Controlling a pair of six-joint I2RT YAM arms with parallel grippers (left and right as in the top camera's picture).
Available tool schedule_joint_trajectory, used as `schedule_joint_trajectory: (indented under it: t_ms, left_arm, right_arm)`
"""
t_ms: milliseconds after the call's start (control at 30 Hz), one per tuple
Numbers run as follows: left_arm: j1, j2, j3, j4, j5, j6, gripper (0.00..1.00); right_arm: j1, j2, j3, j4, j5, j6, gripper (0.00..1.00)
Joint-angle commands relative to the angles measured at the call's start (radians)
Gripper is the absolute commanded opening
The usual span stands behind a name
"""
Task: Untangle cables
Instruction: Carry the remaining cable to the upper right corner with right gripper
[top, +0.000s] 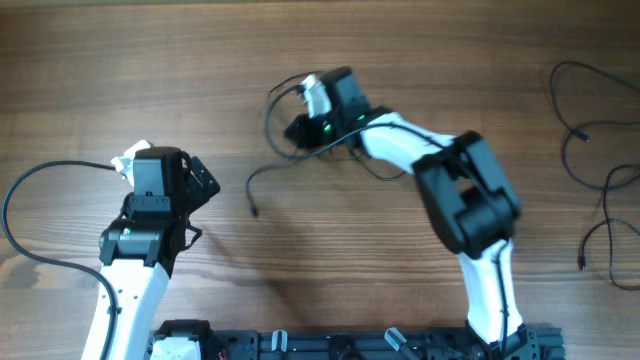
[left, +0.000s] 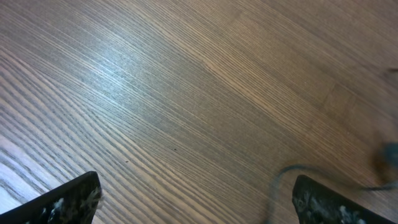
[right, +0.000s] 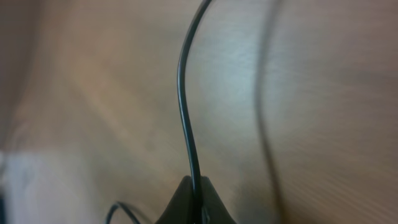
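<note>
My right gripper will swing outward to the far tabletop beside the other loose cables, at the right in the overhead view, and release.
A thin black cable (top: 275, 160) lies looped at the table's upper middle, with one end trailing down to a small plug. My right gripper (top: 298, 130) is over this cable and is shut on it. In the right wrist view the cable (right: 185, 112) rises from between the closed fingertips (right: 198, 199). Separate loose cables (top: 600, 170) curl at the far right edge. My left gripper (top: 205, 185) is open and empty at the left. In the left wrist view its fingertips (left: 196, 199) are spread wide over bare wood, with a blurred cable strand (left: 283, 174) by the right finger.
A thicker black cord (top: 30, 220) loops from the left arm's wrist unit at the far left. The arms' base rail (top: 350, 345) runs along the front edge. The table is wood grain throughout.
</note>
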Motion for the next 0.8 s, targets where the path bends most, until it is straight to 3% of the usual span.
schedule_joint_trajectory:
  t_ms: [0, 233, 433, 600, 767]
  left_arm:
    - [0.005, 0.003, 0.002, 0.003, 0.005, -0.006, 1.0]
    - [0.005, 0.003, 0.002, 0.003, 0.005, -0.006, 1.0]
    - [0.006, 0.003, 0.002, 0.003, 0.005, -0.006, 1.0]
    - [0.005, 0.003, 0.002, 0.003, 0.005, -0.006, 1.0]
    - [0.005, 0.003, 0.002, 0.003, 0.005, -0.006, 1.0]
  right_arm:
    - [-0.056, -0.153, 0.065, -0.031, 0.329, -0.074, 0.04]
    - [-0.171, -0.307, 0.069, 0.155, 0.691, -0.124, 0.05]
    - [-0.209, -0.341, 0.069, 0.588, 0.891, -0.489, 0.04]
    - [-0.259, -0.341, 0.069, 0.946, 0.908, -0.699, 0.05]
    - [-0.349, -0.341, 0.069, 1.12, 0.904, -0.735, 0.05]
